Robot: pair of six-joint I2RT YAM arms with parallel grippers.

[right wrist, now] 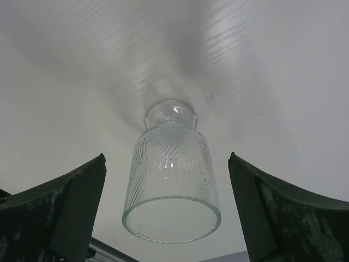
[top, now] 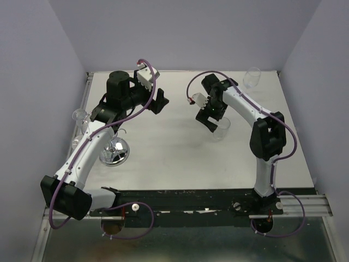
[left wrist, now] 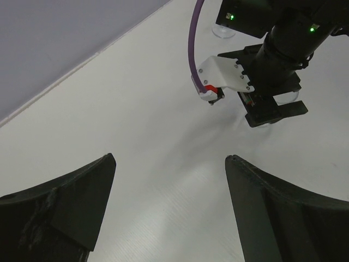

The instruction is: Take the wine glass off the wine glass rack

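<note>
I need to turn my right gripper upright over the ribbed glass's rim (top: 222, 125) (right wrist: 172, 219) next, toward the right in the top view, and close, because the ribbed glass shows at an angle between my open fingers.
The wine glass rack (top: 114, 152) stands at the table's left, its round mirror base showing under my left arm. A clear glass (top: 80, 115) shows at the rack's left side, partly hidden by the arm. A ribbed clear wine glass (top: 222, 129) stands upright on the table right of centre. In the right wrist view this glass (right wrist: 172, 185) sits between the fingers, with a gap on each side. My right gripper (top: 211, 123) (right wrist: 166, 158) is open around it. My left gripper (top: 162, 101) (left wrist: 169, 164) is open and empty above bare table at the back centre.
Another clear glass (top: 252, 77) stands at the back right corner, near the wall. Grey walls close in the table on the left, back and right. The left wrist view shows my right gripper (left wrist: 275, 112) ahead and a glass foot (left wrist: 223, 34) behind it.
</note>
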